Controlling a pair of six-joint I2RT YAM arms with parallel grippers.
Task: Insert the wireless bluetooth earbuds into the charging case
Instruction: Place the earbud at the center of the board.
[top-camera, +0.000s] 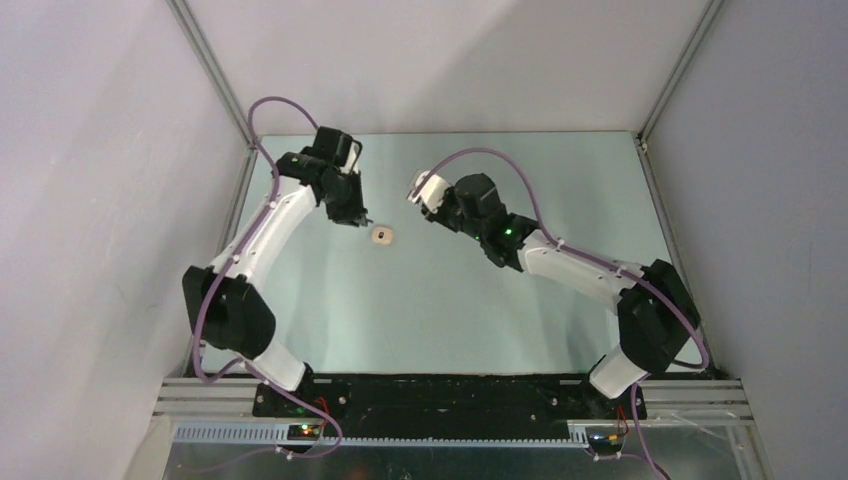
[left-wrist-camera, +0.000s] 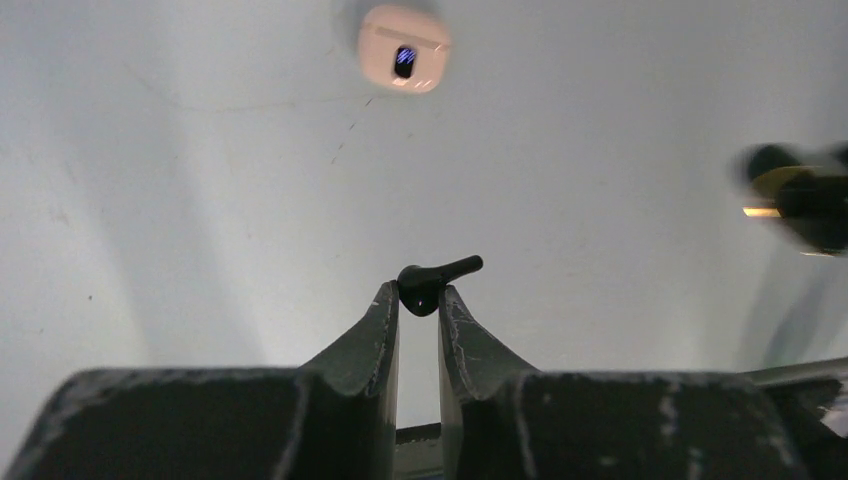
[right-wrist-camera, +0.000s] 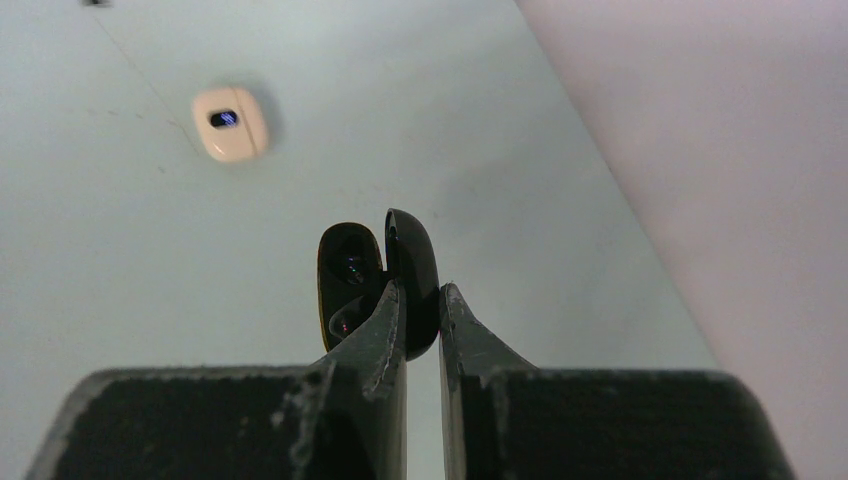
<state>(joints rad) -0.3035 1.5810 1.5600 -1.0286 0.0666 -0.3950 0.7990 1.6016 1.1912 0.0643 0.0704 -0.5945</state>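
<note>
My left gripper moves down and draws back next, clear of the cream case, and releases the earbud, since bare tabletop lies below and toward my base.
My left gripper (left-wrist-camera: 418, 292) is shut on a glossy black earbud (left-wrist-camera: 432, 283), pinched by its bud end with the stem pointing right. It hangs above the table. In the top view this gripper (top-camera: 358, 217) is just left of a cream-white case (top-camera: 382, 235) lying on the table. My right gripper (right-wrist-camera: 420, 290) is shut on a black charging case (right-wrist-camera: 412, 262), held by one half with the other half (right-wrist-camera: 348, 268) swung open to the left. In the top view the right gripper (top-camera: 414, 196) is up and to the right of the cream case. No other earbuds show.
The cream case also shows in the left wrist view (left-wrist-camera: 403, 47) and the right wrist view (right-wrist-camera: 231, 122), with a small dark window on top. White enclosure walls (top-camera: 120, 150) close in the table on the left, back and right. The right gripper appears blurred at the left wrist view's right edge (left-wrist-camera: 800, 195).
</note>
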